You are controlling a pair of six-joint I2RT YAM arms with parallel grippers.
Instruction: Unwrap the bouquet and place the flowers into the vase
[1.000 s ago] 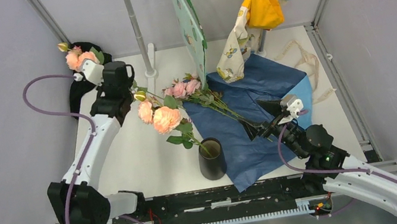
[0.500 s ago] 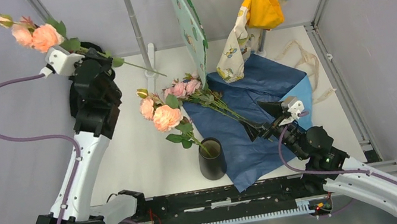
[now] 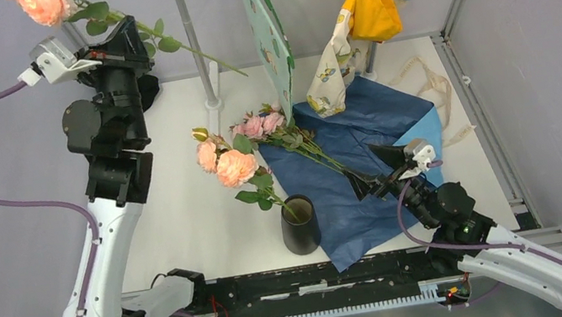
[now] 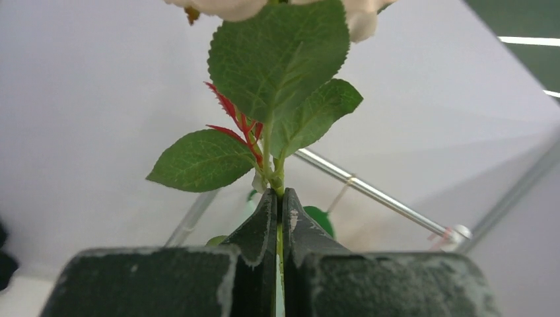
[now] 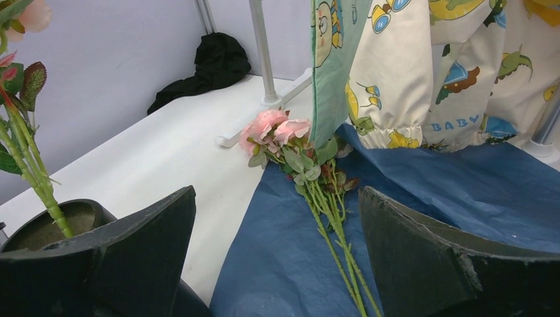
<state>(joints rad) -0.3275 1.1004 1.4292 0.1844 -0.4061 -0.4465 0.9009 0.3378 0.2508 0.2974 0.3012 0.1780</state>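
Observation:
The left gripper should next swing back and down, turn the peach flower's stem upright into the black vase's opening (image 3: 298, 207) and release it, since there is room beside the stems inside the vase.
My left gripper (image 3: 124, 40) is raised high at the back left, shut on the green stem of a peach flower (image 3: 42, 4). In the left wrist view its fingertips (image 4: 279, 198) pinch the stem just below the leaves (image 4: 277, 59). The black vase (image 3: 300, 223) stands near the front middle and holds several peach roses (image 3: 233, 167). More pink flowers (image 3: 262, 124) lie loose on the unfolded blue paper (image 3: 378, 122). My right gripper (image 3: 364, 169) hovers open over their stem ends (image 5: 333, 231), with nothing between its fingers (image 5: 277, 198).
A pale green patterned cloth (image 3: 268, 33) hangs on a pole stand (image 3: 196, 48) at the back. Yellow and printed cloths (image 3: 368, 4) hang at the back right. A black cloth heap (image 5: 214, 63) lies at the back left. A cream ribbon (image 3: 439, 91) lies right of the paper.
My left arm has lifted the flower from over the table's left side up and back to the top left corner. The right arm has barely shifted.

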